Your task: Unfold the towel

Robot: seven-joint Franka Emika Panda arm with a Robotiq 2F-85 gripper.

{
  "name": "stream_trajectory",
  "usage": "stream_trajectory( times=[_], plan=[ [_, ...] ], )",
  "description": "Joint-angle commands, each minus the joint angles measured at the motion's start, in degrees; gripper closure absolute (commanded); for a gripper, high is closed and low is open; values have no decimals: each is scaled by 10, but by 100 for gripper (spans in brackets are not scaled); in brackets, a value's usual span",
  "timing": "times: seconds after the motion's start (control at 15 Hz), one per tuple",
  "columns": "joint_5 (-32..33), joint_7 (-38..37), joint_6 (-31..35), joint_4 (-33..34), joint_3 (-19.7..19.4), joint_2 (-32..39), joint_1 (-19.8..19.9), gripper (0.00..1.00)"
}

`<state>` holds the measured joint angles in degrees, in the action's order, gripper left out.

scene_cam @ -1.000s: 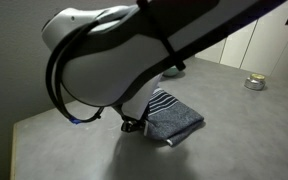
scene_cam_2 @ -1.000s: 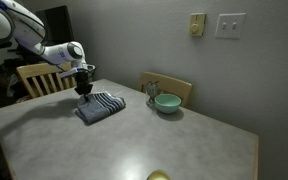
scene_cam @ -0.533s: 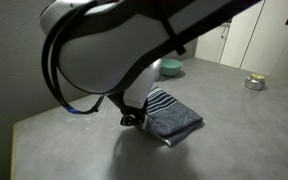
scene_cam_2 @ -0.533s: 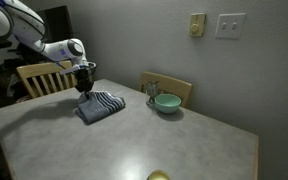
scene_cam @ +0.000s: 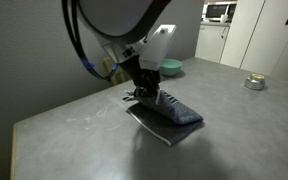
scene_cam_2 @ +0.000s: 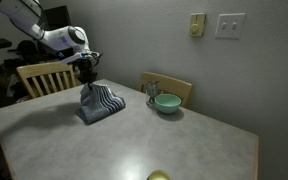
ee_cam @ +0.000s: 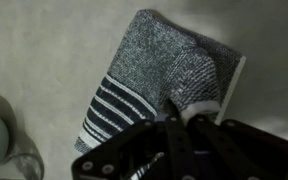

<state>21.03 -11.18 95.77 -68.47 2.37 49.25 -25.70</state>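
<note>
The robot's gripper will tilt as it carries the pinched edge across the towel toward the small tin.
The towel (scene_cam: 169, 110) is a folded dark grey-blue cloth with thin white stripes, lying on the grey table (scene_cam: 74, 130). It also shows in an exterior view (scene_cam_2: 102, 103) and in the wrist view (ee_cam: 159, 70). My gripper (scene_cam: 142, 92) is shut on the towel's top layer at one edge and holds that edge lifted above the table. In an exterior view the gripper (scene_cam_2: 88, 84) stands above the raised corner. In the wrist view the gripper's fingers (ee_cam: 182, 118) pinch the cloth.
A green bowl (scene_cam_2: 166, 102) and a clear glass (scene_cam_2: 151, 93) stand near the table's far edge. Two wooden chairs (scene_cam_2: 42, 76) stand at the table. A small tin (scene_cam: 254, 83) sits at one end. A yellow object (scene_cam_2: 159, 176) lies at the near edge.
The arm has risen and pulled the towel's top edge up with it; before, the gripper was low on the flat folded towel.
</note>
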Motion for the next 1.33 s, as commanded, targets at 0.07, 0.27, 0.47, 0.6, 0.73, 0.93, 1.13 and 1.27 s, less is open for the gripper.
stream_trajectory(
  times=[0.07, 0.27, 0.47, 0.6, 0.73, 0.93, 1.13, 1.27],
  plan=[
    [30, -26, -10, -123, -33, -82, 15, 98],
    [85, -76, -21, -162, -59, -96, 23, 98],
    [130, -115, -24, -186, -78, -98, 36, 98],
    [144, -141, -34, -190, -82, -93, 46, 98],
    [140, -168, -51, -186, -82, -84, 54, 98],
    [120, -213, -78, -175, -79, -70, 64, 98],
    [90, -272, -94, -172, -77, -61, 68, 93],
    [70, -324, -105, -176, -79, -60, 64, 68]
  ],
)
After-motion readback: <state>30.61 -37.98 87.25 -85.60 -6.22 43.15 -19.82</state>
